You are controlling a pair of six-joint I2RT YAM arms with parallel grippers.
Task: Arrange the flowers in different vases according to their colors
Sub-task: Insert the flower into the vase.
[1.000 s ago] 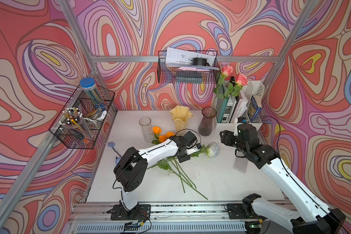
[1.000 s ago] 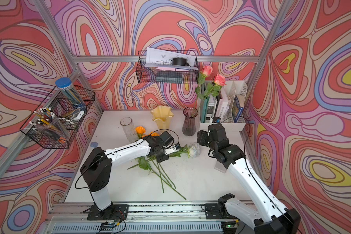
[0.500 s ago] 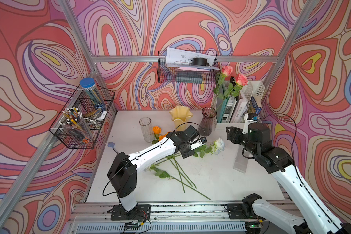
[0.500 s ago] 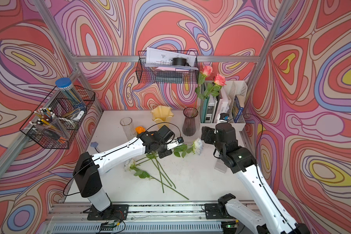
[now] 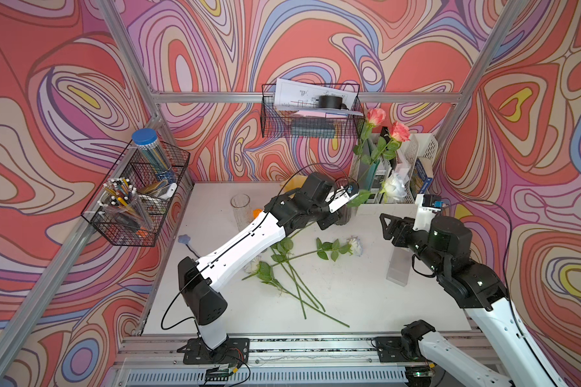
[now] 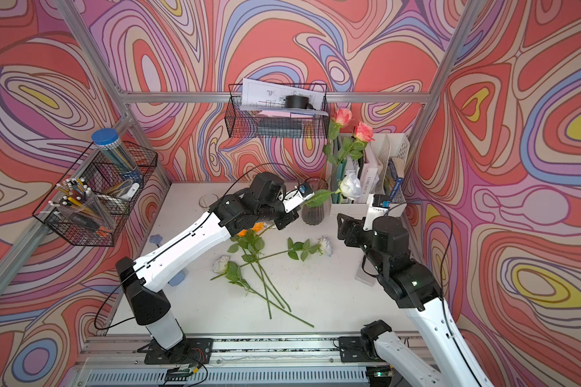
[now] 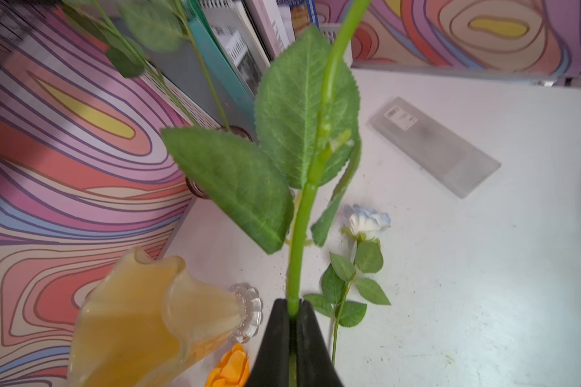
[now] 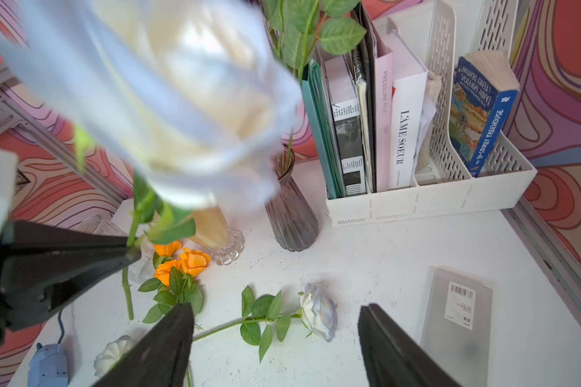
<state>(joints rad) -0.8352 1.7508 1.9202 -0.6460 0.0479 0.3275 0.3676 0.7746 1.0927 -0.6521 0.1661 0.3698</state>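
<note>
The purple vase already has pink roses in it, so my left gripper should next move up, turn the stem upright over the yellow ruffled vase [image 5: 294,184] [image 7: 141,311], lower the stem inside and let go.
My left gripper [image 7: 292,310] is shut on the green stem [image 7: 297,234] of a white rose [image 5: 393,186], held in the air near the purple vase [image 6: 312,211], which holds two pink roses [image 5: 376,115]. The yellow ruffled vase [image 7: 141,311] stands beside it and the clear glass cylinder [image 5: 240,207] further left. Two white roses [image 5: 355,244] [image 6: 221,264] and orange roses [image 8: 182,259] lie on the table with crossed stems. My right gripper [image 8: 275,335] hangs open and empty to the right, above a lying white rose [image 8: 317,315].
A frosted plastic case [image 5: 398,268] lies under the right arm. A white file organiser with books [image 8: 433,197] stands at the back right. Wire baskets [image 5: 311,114] [image 5: 138,201] hang on the walls. A blue flower toy [image 5: 184,239] lies at the left edge.
The left arm has lifted the white rose off the table and carried it up and right toward the purple vase. The right gripper has drawn back to the right and opened wider.
</note>
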